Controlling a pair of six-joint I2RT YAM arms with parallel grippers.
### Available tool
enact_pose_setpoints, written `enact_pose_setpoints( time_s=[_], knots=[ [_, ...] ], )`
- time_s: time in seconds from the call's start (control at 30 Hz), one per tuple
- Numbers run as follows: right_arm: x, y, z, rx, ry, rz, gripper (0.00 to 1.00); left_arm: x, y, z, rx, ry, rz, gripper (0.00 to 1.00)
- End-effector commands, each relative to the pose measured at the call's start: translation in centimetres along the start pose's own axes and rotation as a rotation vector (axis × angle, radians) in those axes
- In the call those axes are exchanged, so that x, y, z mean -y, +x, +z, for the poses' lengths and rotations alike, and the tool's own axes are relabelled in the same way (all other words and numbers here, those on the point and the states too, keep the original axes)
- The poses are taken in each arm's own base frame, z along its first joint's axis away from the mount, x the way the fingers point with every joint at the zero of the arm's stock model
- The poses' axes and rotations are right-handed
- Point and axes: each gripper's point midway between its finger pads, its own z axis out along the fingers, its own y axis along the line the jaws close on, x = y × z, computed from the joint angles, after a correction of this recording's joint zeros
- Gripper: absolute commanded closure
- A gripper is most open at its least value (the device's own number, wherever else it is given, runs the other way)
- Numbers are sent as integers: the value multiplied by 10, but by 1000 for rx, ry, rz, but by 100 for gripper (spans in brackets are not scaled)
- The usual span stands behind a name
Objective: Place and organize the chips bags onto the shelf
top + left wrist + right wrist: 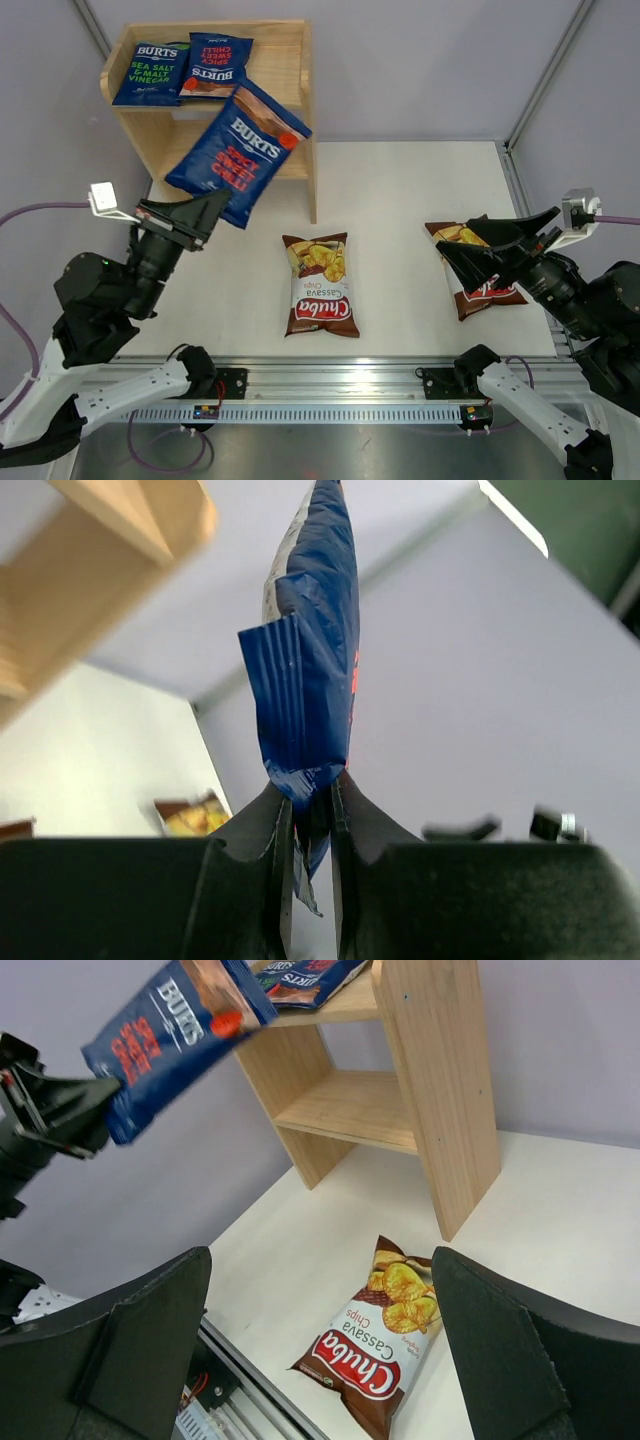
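Observation:
The bag goes outward onto the top level's bare end (pixel 277 76) next and is released. That end is outward of my left gripper, to its right in the top view.
The wooden shelf (pixel 290 60) stands at the back left. Two blue Burts chips bags lie on its top tier, one green-lettered (pixel 150 72) and one red-lettered (pixel 218 65). My left gripper (pixel 215 208) is shut on the bottom seam of a third blue Burts bag (pixel 238 150), held tilted in the air in front of the shelf; its pinched edge (pixel 310 660) sticks up from the gripper (pixel 310 790). A Chuba bag (pixel 320 285) lies flat mid-table. My right gripper (pixel 462 245) hangs open over a second Chuba bag (pixel 490 290), holding nothing.
The shelf's right side panel (pixel 440 1090) reaches down to the table near the middle Chuba bag (pixel 385 1360). A metal rail (pixel 330 385) with the arm bases runs along the near edge. Grey walls close in the back and sides.

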Motion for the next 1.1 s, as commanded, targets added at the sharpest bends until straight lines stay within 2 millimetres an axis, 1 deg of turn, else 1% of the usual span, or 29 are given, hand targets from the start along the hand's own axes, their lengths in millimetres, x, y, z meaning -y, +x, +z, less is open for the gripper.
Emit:
enact_pose_setpoints(
  time_s=[0.0, 0.07, 0.1, 0.17, 0.2, 0.23, 0.27, 0.33, 0.37, 0.43, 0.47, 0.5, 0.53, 0.57, 0.6, 0.67, 0.7, 0.73, 0.77, 0.8, 0.83, 0.9, 0.93, 1.03, 1.07],
  knots=[
    [9, 7, 6, -18, 33, -3, 0, -6, -81, -4, 315, -188, -72, 100],
    [9, 10, 7, -19, 30, 7, 1, -7, -92, 2, 374, -238, -76, 100],
    [9, 9, 7, -11, 30, 15, 0, -9, -105, 2, 438, -278, -83, 100],
    [9, 9, 6, -1, 26, 21, 1, 2, -117, 13, 497, -274, -80, 100],
    [9, 10, 7, 2, 28, 30, 0, 2, -123, 16, 532, -296, -67, 100],
    [8, 9, 6, 9, 25, 31, 1, 5, -124, 22, 542, -303, -53, 100],
    [8, 8, 5, 14, 21, 34, 1, 11, -127, 35, 561, -320, -32, 100],
    [7, 6, 3, 24, 22, 34, 1, 12, -128, 50, 587, -356, -8, 99],
    [6, 4, 1, 32, 21, 34, 1, 12, -131, 64, 607, -376, 3, 99],
    [4, -2, -6, 54, 20, 31, 1, 14, -131, 82, 605, -376, 8, 100],
    [3, -3, -8, 61, 19, 32, 1, 18, -148, 84, 641, -375, -26, 100],
    [2, -5, -11, 64, 15, 32, 0, 12, -132, 114, 572, -368, -6, 100],
    [-1, -8, -17, 77, 8, 30, 0, 5, -140, 123, 588, -372, -46, 100],
    [-1, -8, -19, 78, 8, 30, 1, 0, -136, 134, 558, -388, -43, 100],
    [-2, -9, -21, 79, 4, 25, 1, 1, -130, 153, 523, -365, -47, 100],
    [-4, -10, -29, 83, 3, 12, 1, -6, -132, 167, 531, -362, -84, 100],
    [-3, -11, -32, 91, 10, -2, 1, -11, -123, 182, 505, -357, -78, 100],
    [-4, -14, -36, 99, 10, -9, 1, -14, -125, 188, 512, -355, -101, 100],
    [-3, -13, -38, 96, 15, -13, 1, -21, -122, 194, 499, -372, -105, 100],
    [-3, -14, -41, 101, 18, -22, 1, -18, -123, 201, 487, -357, -114, 100],
    [-4, -16, -44, 108, 16, -23, 0, -29, -117, 213, 473, -374, -104, 100],
    [-4, -16, -48, 108, 17, -30, 1, -33, -115, 222, 472, -382, -99, 100],
    [-5, -17, -51, 115, 13, -32, 0, -38, -112, 232, 465, -386, -90, 100],
    [-6, -18, -57, 130, 10, -33, 1, -48, -107, 240, 456, -413, -106, 100],
    [-6, -17, -57, 127, 11, -34, 0, -57, -103, 243, 451, -428, -107, 100]
  ],
)
